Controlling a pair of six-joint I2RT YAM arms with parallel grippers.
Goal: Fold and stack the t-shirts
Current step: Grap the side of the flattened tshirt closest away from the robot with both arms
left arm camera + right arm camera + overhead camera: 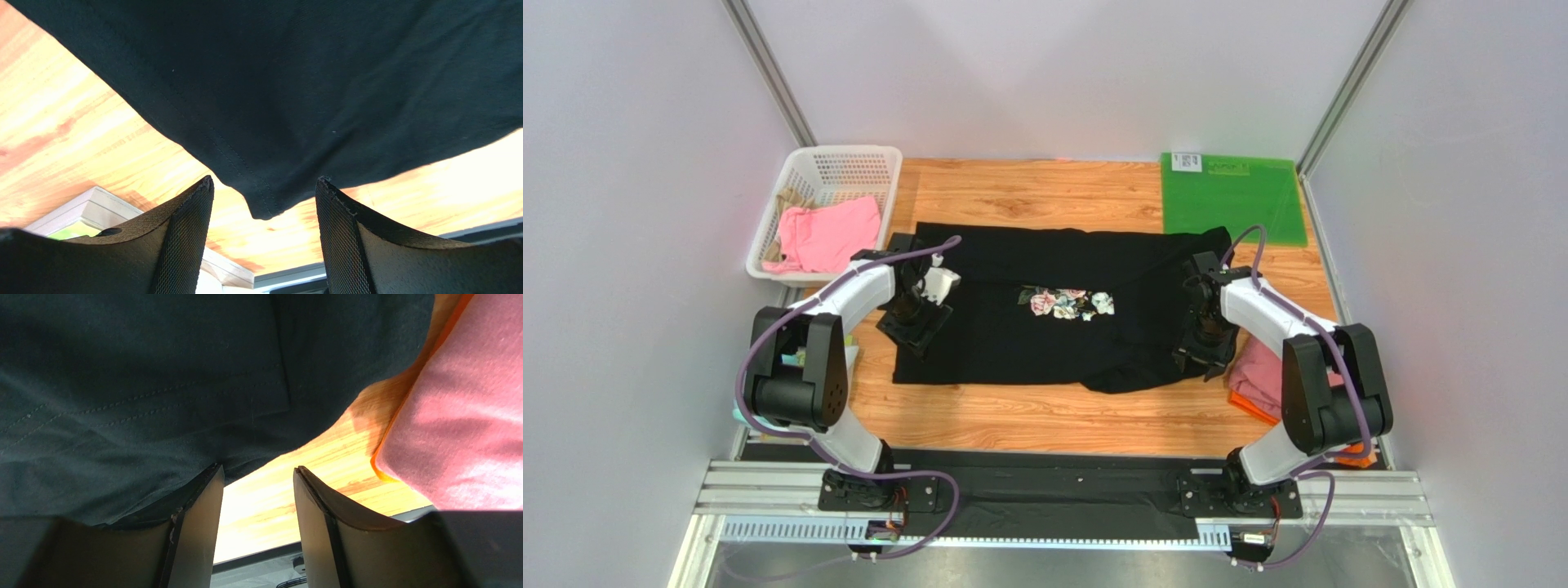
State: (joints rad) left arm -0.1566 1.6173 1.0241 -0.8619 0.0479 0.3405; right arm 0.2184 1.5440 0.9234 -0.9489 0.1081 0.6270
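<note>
The shirt's near corner [898,377] [264,206] shows between my open fingers, so I will move my left gripper down and back onto that corner to close there.
A large black t-shirt [1051,312] with a small floral print [1066,303] lies spread flat on the wooden table. My left gripper [913,331] hovers over its near-left corner; in the left wrist view that corner [264,208] sits between the open jaws [264,196], untouched. My right gripper [1201,353] is over the shirt's near-right edge; its jaws [258,478] are open and empty, with black cloth [153,398] just ahead. A dusty-pink shirt [1259,374] lies folded on an orange one [1357,453] at the right; the pink one also shows in the right wrist view [460,429].
A white basket [826,165] at the back left holds pink cloth [824,235]. A stiff green mat [1231,196] lies at the back right. A small white object [939,283] sits on the left arm near the shirt's left edge. White walls enclose the table.
</note>
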